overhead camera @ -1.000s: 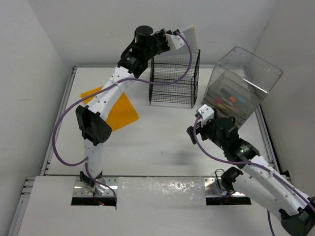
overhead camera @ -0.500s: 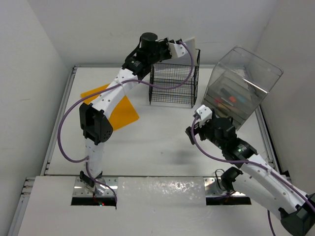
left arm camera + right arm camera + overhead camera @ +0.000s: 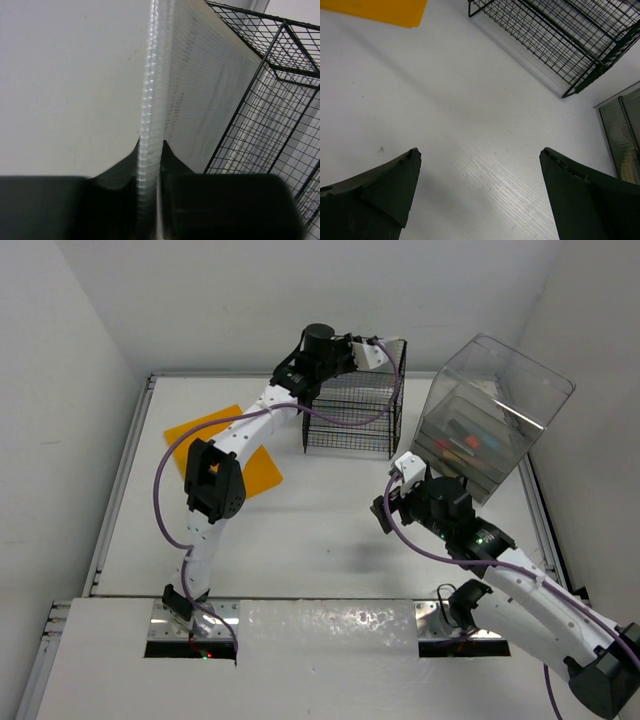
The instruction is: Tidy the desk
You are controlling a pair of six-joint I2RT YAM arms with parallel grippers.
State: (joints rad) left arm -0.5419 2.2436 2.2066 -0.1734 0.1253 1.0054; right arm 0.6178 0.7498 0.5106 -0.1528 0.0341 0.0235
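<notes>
My right gripper moves a little outward in front of the rack next and will close to push the white sheet with its shut fingers, as the sheet [image 3: 200,75] still sticks out of the rack [image 3: 350,420].
My left gripper [image 3: 151,145] is shut on the upper edge of a translucent white corrugated sheet [image 3: 200,75], which stands upright between the jaws. It hangs at the top far-right corner of the black wire-mesh rack [image 3: 350,420], whose mesh [image 3: 280,100] lies just right of the sheet. In the top view the left gripper [image 3: 385,352] reaches over the rack. My right gripper [image 3: 385,508] hovers wide open, holding nothing, over the bare white desk [image 3: 470,100].
A flat orange sheet [image 3: 262,475] lies on the desk [image 3: 300,530] left of the rack, partly under the left arm; its corner [image 3: 380,10] shows in the right wrist view. A clear plastic drawer box [image 3: 490,420] stands at the right. Metal rails edge the desk.
The left arm has swung right and down, carrying the white sheet from above the rack's right side to its top right corner. The right gripper has shifted slightly left, still open.
</notes>
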